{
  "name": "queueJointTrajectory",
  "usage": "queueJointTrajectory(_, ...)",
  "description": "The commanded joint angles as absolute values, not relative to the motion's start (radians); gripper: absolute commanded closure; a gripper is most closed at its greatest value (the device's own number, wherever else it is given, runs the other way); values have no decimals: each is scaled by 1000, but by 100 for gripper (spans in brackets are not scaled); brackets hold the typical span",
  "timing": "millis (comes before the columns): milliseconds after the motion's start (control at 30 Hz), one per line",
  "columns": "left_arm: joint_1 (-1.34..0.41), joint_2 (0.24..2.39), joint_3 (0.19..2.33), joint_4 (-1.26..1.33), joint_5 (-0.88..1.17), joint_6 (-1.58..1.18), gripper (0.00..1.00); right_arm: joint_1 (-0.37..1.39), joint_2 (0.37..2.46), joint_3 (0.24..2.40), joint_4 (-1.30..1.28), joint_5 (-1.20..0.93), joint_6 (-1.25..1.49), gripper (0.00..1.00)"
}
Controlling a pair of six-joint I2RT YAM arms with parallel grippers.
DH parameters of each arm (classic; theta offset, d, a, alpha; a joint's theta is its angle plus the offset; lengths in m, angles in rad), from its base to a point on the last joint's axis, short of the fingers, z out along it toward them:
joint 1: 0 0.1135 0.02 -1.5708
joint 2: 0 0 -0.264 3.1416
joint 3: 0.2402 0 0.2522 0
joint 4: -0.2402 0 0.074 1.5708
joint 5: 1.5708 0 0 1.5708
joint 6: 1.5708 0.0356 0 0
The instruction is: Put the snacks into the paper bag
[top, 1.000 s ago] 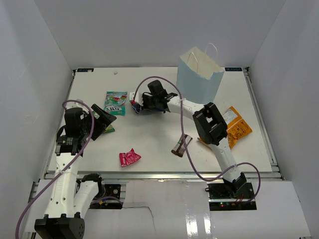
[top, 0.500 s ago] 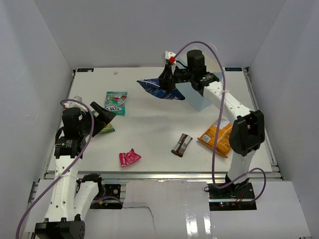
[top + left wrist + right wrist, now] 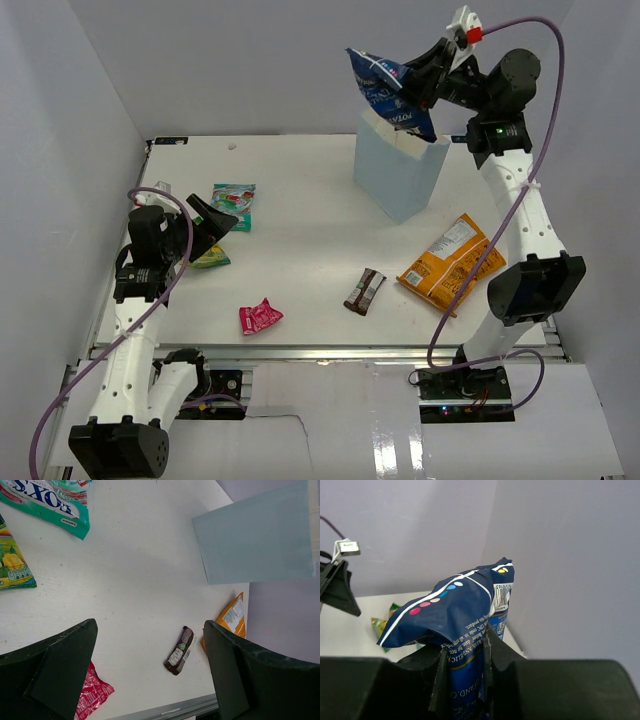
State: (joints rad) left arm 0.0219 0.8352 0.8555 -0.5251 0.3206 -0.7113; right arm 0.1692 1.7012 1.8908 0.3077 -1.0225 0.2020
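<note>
Next, my right gripper should carry the blue-white pack away from my base, then down to the opening of the light-blue paper (image 3: 404,137) bag.
My right gripper (image 3: 425,85) is shut on the blue-white pack (image 3: 388,92) and holds it high above the open mouth of the light-blue paper bag (image 3: 398,172). In the right wrist view the pack (image 3: 462,630) is pinched between both fingers. My left gripper (image 3: 215,222) is open and empty at the left, above the yellow-green packet (image 3: 210,258) and beside the teal-green-red pouch (image 3: 232,203). On the table lie the small pink packet (image 3: 259,317), the dark brown bar (image 3: 365,291) and the large orange chip bag (image 3: 448,261). The left wrist view shows the bar (image 3: 179,651) and the bag's side (image 3: 255,537).
White enclosure walls stand on the left, right and back. The table's near edge has a metal rail (image 3: 320,350). A purple cable (image 3: 500,30) loops from the right arm above the bag.
My right arm has lifted the blue-white pack from the table's middle up and to the right, to above the paper bag's mouth. My left arm has shifted only slightly.
</note>
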Motion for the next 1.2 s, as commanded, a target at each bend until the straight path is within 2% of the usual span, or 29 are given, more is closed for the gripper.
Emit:
queueJointTrajectory(0, 17, 834, 848, -477, 353, -698, 2, 146, 1712, 1986, 406, -962, 270, 87)
queueJointTrajectory(333, 17, 821, 835, -474, 359, -715, 2, 66, 1868, 2115, 475, -847, 299, 87)
queueJointTrajectory(600, 17, 827, 838, -476, 367, -726, 2, 71, 1996, 2062, 555, -859, 322, 86)
queueJointTrajectory(833, 17, 825, 825, -476, 368, -738, 2, 74, 2013, 1987, 564, -861, 272, 84)
queueJointTrajectory(933, 17, 822, 822, -474, 365, -742, 2, 75, 2005, 1944, 565, -867, 264, 76)
queueJointTrajectory(1033, 17, 824, 824, -474, 365, -742, 2, 75, 1987, 1901, 560, -867, 236, 63)
queueJointTrajectory(1067, 17, 824, 824, -472, 365, -742, 2, 75, 1973, 1881, 548, -867, 227, 56)
queueJointTrajectory(1167, 17, 825, 821, -468, 367, -744, 2, 74, 1945, 1849, 522, -871, 190, 47)
